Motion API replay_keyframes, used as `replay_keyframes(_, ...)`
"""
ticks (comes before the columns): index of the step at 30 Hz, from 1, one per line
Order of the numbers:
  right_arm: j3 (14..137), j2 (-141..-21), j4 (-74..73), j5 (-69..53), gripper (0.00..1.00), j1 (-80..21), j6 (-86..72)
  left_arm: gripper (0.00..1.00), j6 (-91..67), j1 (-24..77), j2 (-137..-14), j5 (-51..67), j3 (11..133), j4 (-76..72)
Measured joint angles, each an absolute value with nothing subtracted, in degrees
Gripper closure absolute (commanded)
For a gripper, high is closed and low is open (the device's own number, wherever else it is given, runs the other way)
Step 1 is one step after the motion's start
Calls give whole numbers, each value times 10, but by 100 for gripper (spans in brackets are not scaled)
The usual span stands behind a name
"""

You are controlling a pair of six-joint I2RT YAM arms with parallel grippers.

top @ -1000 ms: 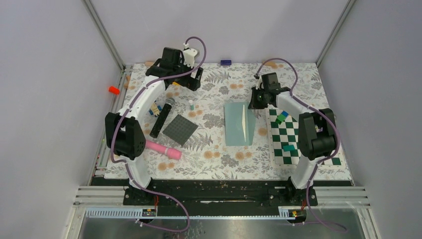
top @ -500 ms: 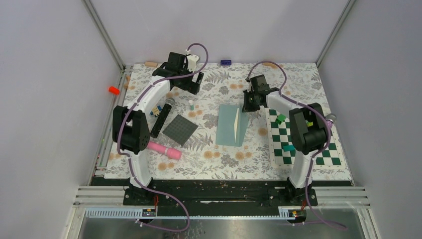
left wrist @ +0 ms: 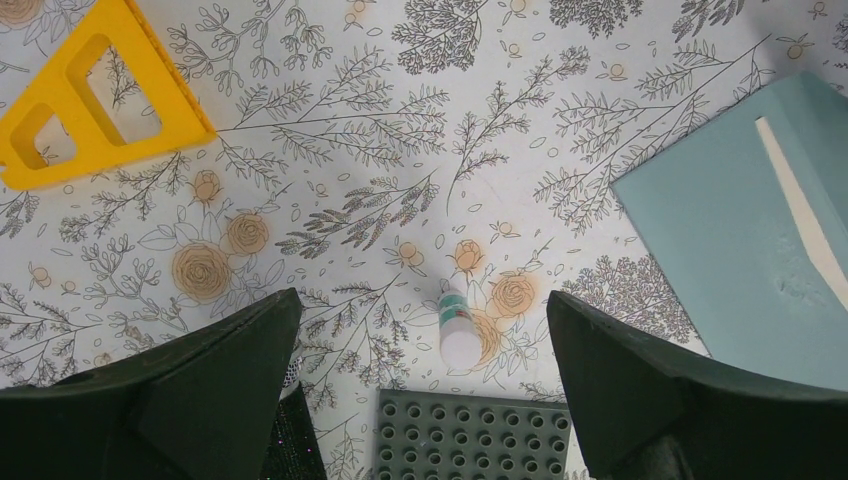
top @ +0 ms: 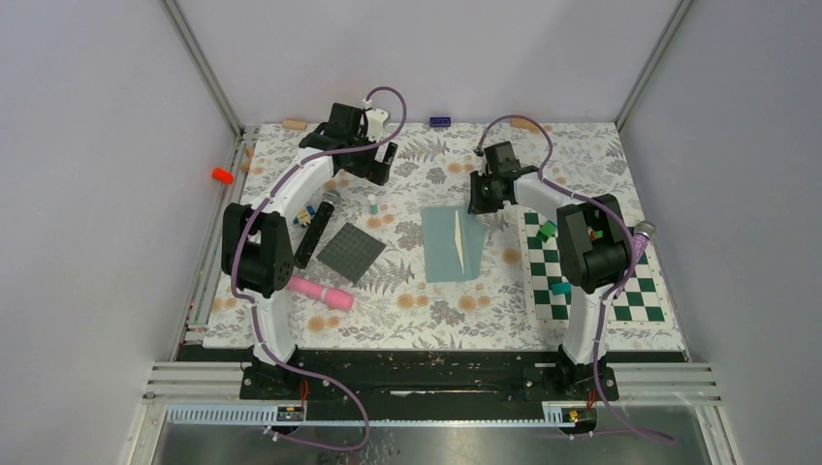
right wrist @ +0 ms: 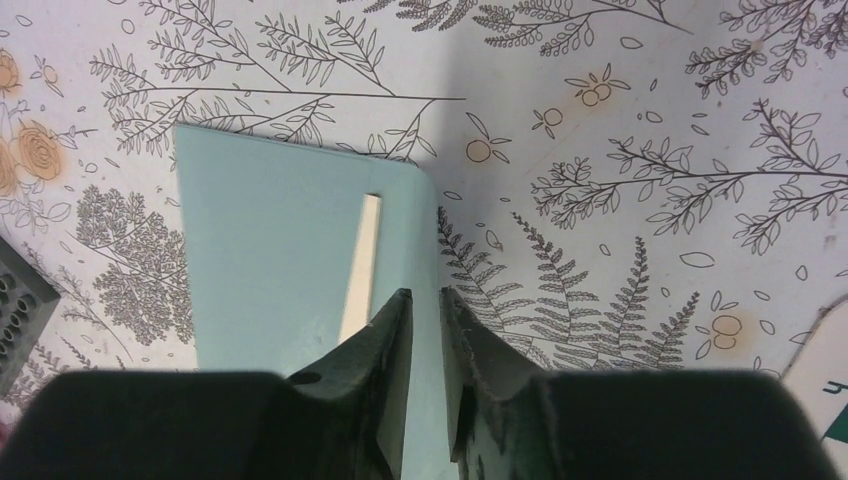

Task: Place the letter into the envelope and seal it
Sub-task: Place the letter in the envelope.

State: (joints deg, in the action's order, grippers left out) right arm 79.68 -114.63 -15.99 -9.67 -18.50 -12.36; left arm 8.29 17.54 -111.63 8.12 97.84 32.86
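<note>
The robot's left gripper is hovering with the glue bottle between its empty fingers, so next it will come down onto the glue bottle's white top (top: 372,200) (left wrist: 461,349) and narrow its fingers around it.
The teal-grey envelope (top: 441,247) lies flat on the floral cloth mid-table, its flap opened out along the right side. A thin white strip of the letter (top: 457,234) shows at the flap's edge. My right gripper (top: 482,201) sits low over the envelope's far right corner. In the right wrist view its jaws (right wrist: 425,300) stand a narrow gap apart over the flap's right edge (right wrist: 420,235), beside the letter strip (right wrist: 360,265). My left gripper (top: 376,165) hovers wide open at the far left with nothing in it (left wrist: 425,330); the envelope (left wrist: 720,260) lies to its right.
A small glue bottle (left wrist: 455,325) and a dark grey studded mat (left wrist: 470,435) lie under the left gripper, a yellow triangle (left wrist: 95,95) farther off. A black microphone (top: 315,230), a pink tube (top: 318,292) and a green checkerboard (top: 591,276) with small blocks flank the envelope.
The right gripper swung slightly left and lower, pulling the envelope along by its open flap, so that it slid slightly left. Its jaws have parted a little. The left arm moved lower.
</note>
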Motion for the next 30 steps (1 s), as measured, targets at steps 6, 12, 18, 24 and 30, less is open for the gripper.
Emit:
replay_keyframes(6, 798, -1145, -160, -90, 55, -185, -108, 1, 83, 175, -1121, 83, 978, 329)
replay_keyframes(12, 798, -1126, -163, -84, 53, -185, -93, 8, 83, 175, -1127, 86, 978, 329)
replay_keyframes(18, 797, -1069, -175, -69, 52, -185, -65, 17, 92, 175, -1128, 102, 970, 336)
replay_keyframes(24, 783, -976, -180, -51, 52, -178, -33, 31, 107, 175, -1132, 122, 957, 352)
replay_keyframes(30, 730, -870, -186, -37, 52, -162, -4, 39, 118, 180, -1151, 124, 951, 366)
